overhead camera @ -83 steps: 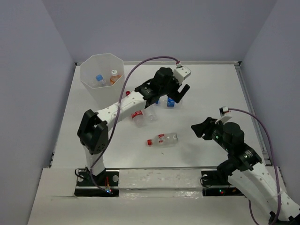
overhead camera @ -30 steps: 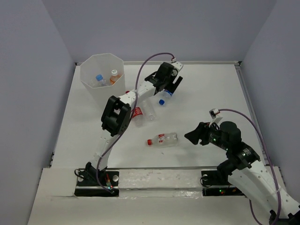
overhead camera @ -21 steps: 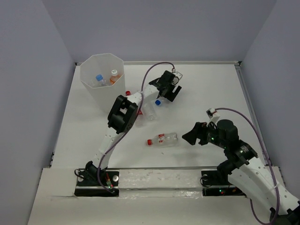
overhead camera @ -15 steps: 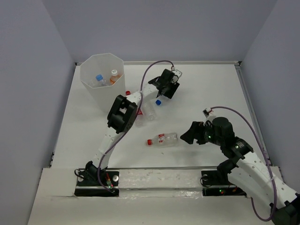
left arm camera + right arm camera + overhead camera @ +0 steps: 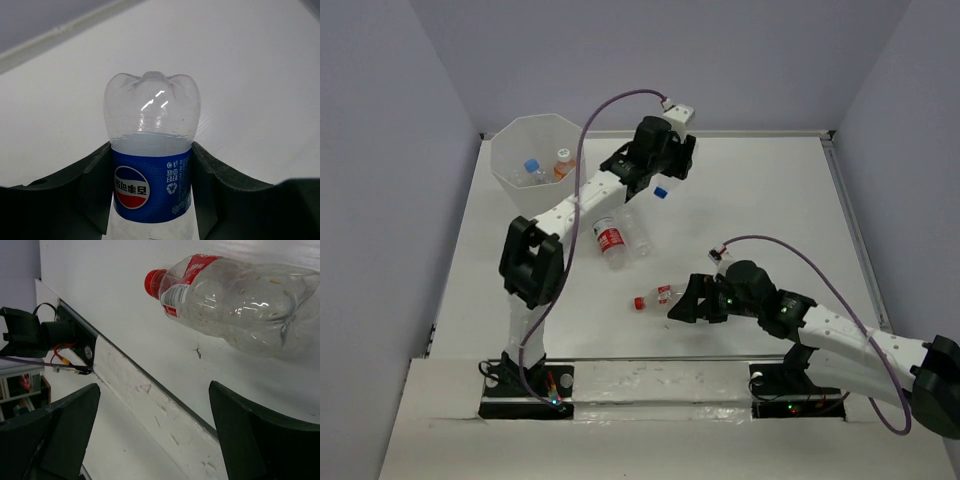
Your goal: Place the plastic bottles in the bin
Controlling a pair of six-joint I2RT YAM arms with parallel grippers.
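Note:
Next, my left gripper raises the clear bottle and swings it over the bin's rim to release it, as the bin's opening (image 5: 537, 155) lies left in the top view.
The white octagonal bin (image 5: 512, 185) stands at the back left with a blue-capped bottle (image 5: 531, 167) and an orange-filled one (image 5: 561, 162) inside. My left gripper (image 5: 658, 176) hangs right of the bin, above the table. It is shut on a clear bottle with a blue label (image 5: 151, 150), whose blue cap (image 5: 660, 192) points down. A red-capped bottle (image 5: 658, 296) (image 5: 235, 300) lies near the front. My right gripper (image 5: 684, 307) (image 5: 155, 430) is open right beside it, with nothing between the fingers. A red-labelled bottle (image 5: 610, 238) and a clear one (image 5: 639, 240) lie mid-table.
The table's front edge with its metal rail (image 5: 150, 385) runs just below my right gripper. The left arm's base (image 5: 30, 335) shows beyond it. Grey walls close in the table on three sides.
My left gripper has shut on the blue-labelled bottle and lifted it up and left, toward the bin. My right arm has reached left to the red-capped bottle and its jaws have opened wide.

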